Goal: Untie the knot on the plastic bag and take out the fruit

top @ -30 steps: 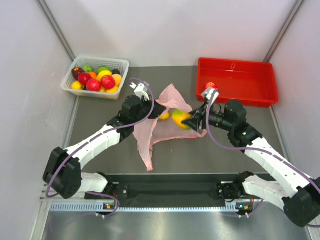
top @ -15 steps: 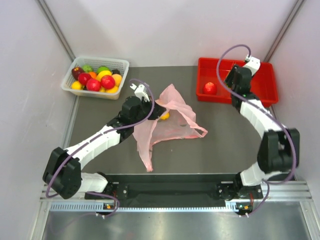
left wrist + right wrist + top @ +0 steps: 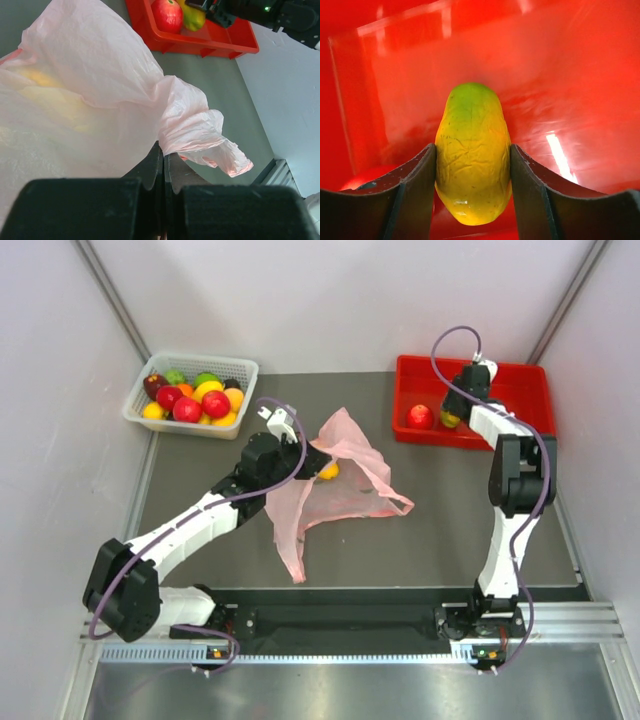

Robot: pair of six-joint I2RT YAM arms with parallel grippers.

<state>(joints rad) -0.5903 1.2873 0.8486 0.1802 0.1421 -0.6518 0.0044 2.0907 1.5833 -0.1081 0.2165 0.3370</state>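
Note:
The mango is already within the sides of the tray. My right gripper eases slightly toward the red apple next, over the tray bottom beside it, and releases the mango.
The pink plastic bag lies slack mid-table; it also shows in the left wrist view. My left gripper is shut on a bunched fold of its film. No tied knot shows. A yellow fruit sits in the bag beside that gripper, dim through the film. My right gripper is in the red tray, shut on the yellow-green mango, one finger on each side. The red apple lies in the tray next to it.
A white basket with a pile of several red, yellow and green fruits stands at the back left. The red tray's near wall faces the bag. Grey walls close in the table on three sides.
My right arm has carried the mango from the bag's mouth to the red tray and now holds it low beside the apple. My left gripper has kept its hold on the bag.

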